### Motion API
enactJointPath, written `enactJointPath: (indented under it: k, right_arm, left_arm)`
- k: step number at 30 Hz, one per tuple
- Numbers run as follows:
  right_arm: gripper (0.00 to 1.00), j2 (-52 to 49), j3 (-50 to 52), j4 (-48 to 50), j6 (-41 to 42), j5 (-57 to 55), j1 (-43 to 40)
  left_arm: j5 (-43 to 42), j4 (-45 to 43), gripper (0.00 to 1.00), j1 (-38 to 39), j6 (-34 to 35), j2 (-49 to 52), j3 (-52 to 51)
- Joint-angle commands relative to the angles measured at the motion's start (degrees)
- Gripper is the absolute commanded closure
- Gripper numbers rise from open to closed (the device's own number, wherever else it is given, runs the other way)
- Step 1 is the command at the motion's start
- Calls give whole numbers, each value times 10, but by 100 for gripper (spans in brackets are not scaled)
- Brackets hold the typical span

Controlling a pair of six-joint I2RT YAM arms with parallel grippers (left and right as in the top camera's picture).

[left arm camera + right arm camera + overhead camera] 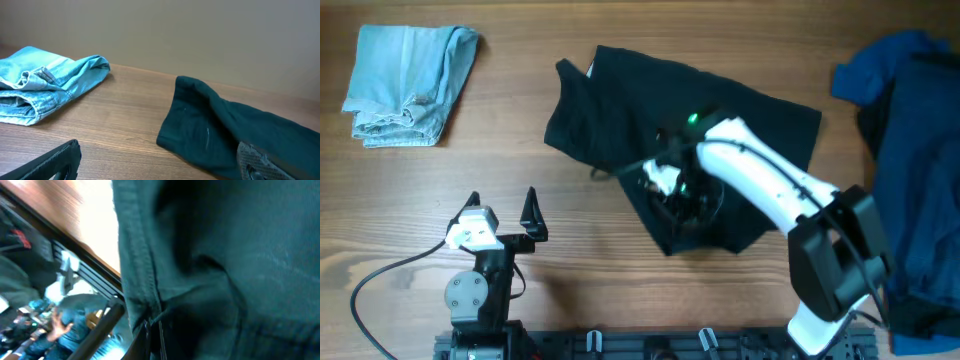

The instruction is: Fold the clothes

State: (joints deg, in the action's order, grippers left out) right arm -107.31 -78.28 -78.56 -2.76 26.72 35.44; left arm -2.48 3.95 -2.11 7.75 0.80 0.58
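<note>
My right gripper carries the fold of hem back toward the near table edge point(682, 284) next before opening, because the dark green garment still lies crumpled.
A dark green garment point(650, 110) lies crumpled in the middle of the table; it also shows in the left wrist view point(225, 130) and fills the right wrist view point(225, 255). My right gripper point(665, 180) is down on its front part, shut on a fold of its hem point(152, 325). My left gripper point(502, 205) is open and empty, resting over bare wood to the left of the garment. A folded light blue denim piece point(410, 80) lies at the far left; it also shows in the left wrist view point(45, 85).
A pile of dark blue clothes point(910, 150) lies at the right edge of the table. A black cable point(380, 280) curls by the left arm's base.
</note>
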Motion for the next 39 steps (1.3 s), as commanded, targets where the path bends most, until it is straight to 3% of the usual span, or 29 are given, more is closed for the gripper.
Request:
enactJointPath:
  k: [1,8,19,22,23,28,32,36,39]
  right_arm:
    - [96,27,53,17,62,-22,42]
    - [96,30,113,45,96,-28,111]
    - [96,34,155,41,119,-42,129]
    - [84,56,155,38,119,-42,129]
    - [71,68,155,38,119,-42,129]
    - [44,178,150,41,134,-45,128]
    - [36,253,128,51,135,-63,105]
    - [20,301,118,88,169,-143,27]
    - [20,300,118,116,169,-171,-36]
  left_arm:
    - [-9,2,0,-4,-9,-4,-2]
    - [-9,2,0,-4,-9,-4,-3]
    - [-9,2,0,-4,-9,-4,-2]
    - [-9,2,0,-4,-9,-4,-3]
    - [-9,2,0,-4,-9,-4,-2]
    - [-9,2,0,-4,-9,-4,-2]
    - [-9,2,0,-4,-9,-4,-3]
    - [-9,2,0,-4,-9,-4,-2]
    - [-9,2,0,-4,-9,-4,-3]
